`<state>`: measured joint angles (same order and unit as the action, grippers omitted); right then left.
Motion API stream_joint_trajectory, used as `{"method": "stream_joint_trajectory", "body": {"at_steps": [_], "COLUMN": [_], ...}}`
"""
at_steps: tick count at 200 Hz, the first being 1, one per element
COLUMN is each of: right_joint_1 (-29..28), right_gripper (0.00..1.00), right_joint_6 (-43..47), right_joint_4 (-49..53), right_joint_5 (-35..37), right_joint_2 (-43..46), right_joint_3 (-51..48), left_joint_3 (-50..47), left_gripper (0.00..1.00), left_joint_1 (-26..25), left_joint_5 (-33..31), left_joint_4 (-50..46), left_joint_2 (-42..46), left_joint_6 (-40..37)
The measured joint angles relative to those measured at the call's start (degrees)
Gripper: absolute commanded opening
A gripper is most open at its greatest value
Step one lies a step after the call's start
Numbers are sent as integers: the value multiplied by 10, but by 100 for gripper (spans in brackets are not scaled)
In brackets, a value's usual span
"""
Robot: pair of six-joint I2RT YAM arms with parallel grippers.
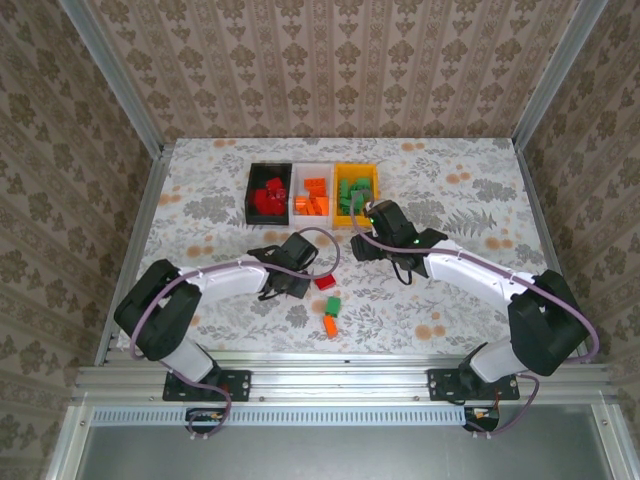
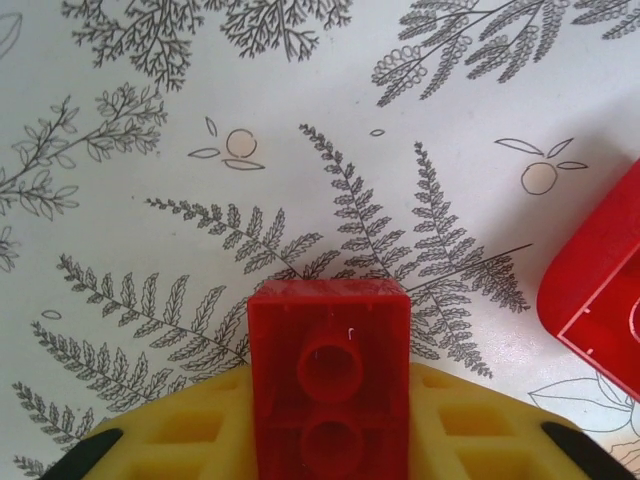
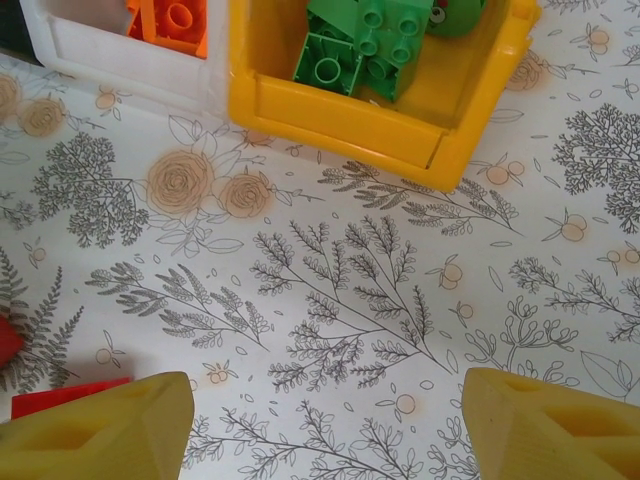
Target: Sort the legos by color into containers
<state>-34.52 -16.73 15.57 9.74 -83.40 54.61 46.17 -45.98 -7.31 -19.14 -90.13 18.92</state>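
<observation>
I need to lift my left gripper next and carry it outward over the black container (image 1: 268,194) to let go of the red lego, because red legos are already in there.
My left gripper (image 2: 330,405) is shut on a red lego (image 2: 330,320), which stands between its yellow fingers (image 2: 190,430) just above the tablecloth. A second red lego (image 2: 600,300) lies close by on the right. From above, the left gripper (image 1: 290,268) is in the middle of the table with a red lego (image 1: 324,283) beside it. A green lego (image 1: 333,304) and an orange lego (image 1: 330,325) lie nearer the front. The black (image 1: 252,190), white (image 1: 314,172) and yellow (image 1: 355,168) containers hold red, orange and green legos. My right gripper (image 3: 325,420) hangs open and empty in front of the yellow container (image 3: 340,120).
The three containers stand joined in a row at the back centre of the flowered tablecloth. Metal rails edge the table on the left (image 1: 140,240) and right (image 1: 540,230). The right gripper (image 1: 365,235) hovers just in front of the yellow container.
</observation>
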Motion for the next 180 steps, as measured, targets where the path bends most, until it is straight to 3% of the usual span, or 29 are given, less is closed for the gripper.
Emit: {"method": "stream_joint_trajectory", "body": {"at_steps": [57, 98, 140, 180], "right_joint_1": [0, -2, -36, -109], "right_gripper": [72, 67, 67, 68], "right_joint_6": [-2, -14, -32, -63], "right_joint_4": [-15, -38, -43, -36], "right_joint_5": [-15, -37, -49, -51], "right_joint_2": [1, -10, -18, -13], "right_joint_3": [-5, -14, -25, -55], "left_joint_3": [12, 184, 376, 471], "left_gripper": [17, 15, 15, 20], "left_joint_1": [9, 129, 224, 265], "left_joint_5": [-17, -59, -68, -42], "left_joint_4": [-47, -100, -112, -126], "left_joint_2": [44, 45, -92, -238], "left_joint_6": [10, 11, 3, -11]}}
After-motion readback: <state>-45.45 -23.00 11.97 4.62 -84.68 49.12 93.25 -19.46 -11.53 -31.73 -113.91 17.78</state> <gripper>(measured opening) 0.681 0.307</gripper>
